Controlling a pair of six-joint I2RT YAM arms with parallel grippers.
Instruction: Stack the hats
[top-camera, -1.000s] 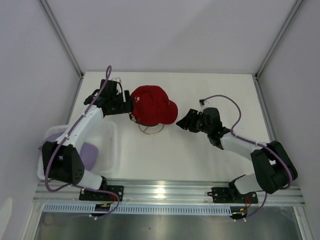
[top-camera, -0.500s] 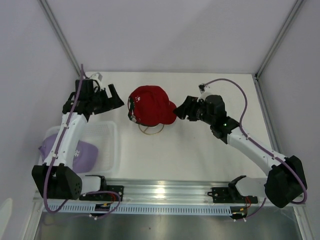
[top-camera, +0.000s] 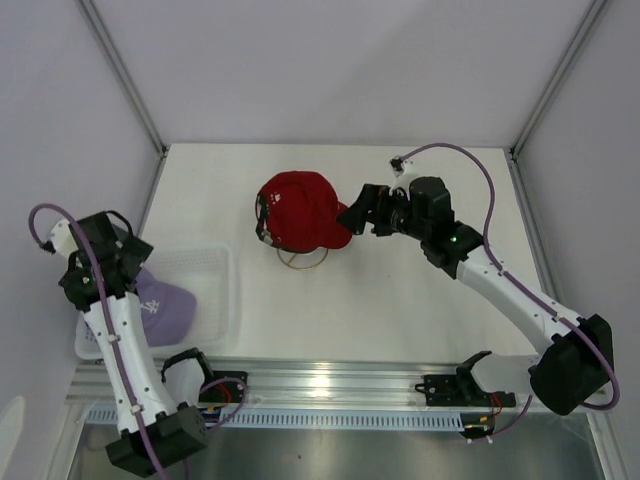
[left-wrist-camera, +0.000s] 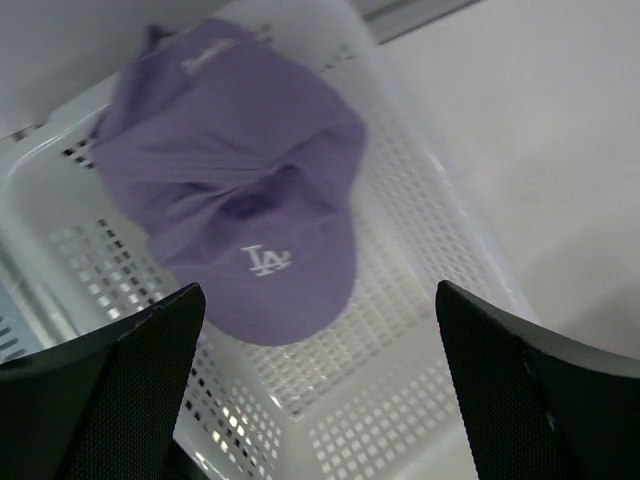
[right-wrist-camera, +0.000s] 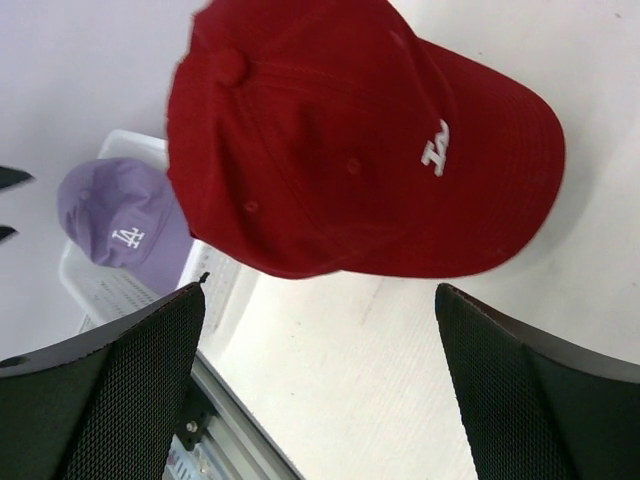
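Observation:
I need to lower my open left gripper into the basket (top-camera: 212, 290) next and close it on the lavender cap's folded top (top-camera: 144, 285), because that cap is still apart from the red one.
A red cap (top-camera: 300, 210) with a white logo sits on top of a gold wire-ring stand (top-camera: 300, 261) in the middle of the table; it also fills the right wrist view (right-wrist-camera: 340, 150). Dark edges show under its left side. A lavender cap (top-camera: 162, 306) with a white LA logo lies in the white mesh basket (top-camera: 212, 290), and it also shows in the left wrist view (left-wrist-camera: 250, 200). My left gripper (top-camera: 128, 262) is open and empty above the basket (left-wrist-camera: 320, 400). My right gripper (top-camera: 358, 212) is open and empty just right of the red brim (right-wrist-camera: 320, 400).
The basket (left-wrist-camera: 430, 250) stands at the table's near left edge, beside the left arm's base. White walls and metal posts close in the table on three sides. The aluminium rail (top-camera: 330, 380) runs along the near edge.
My left arm has swung away from the red cap's left side, left and toward the near edge, to over the basket. My right gripper has moved up and left, closer to the red brim.

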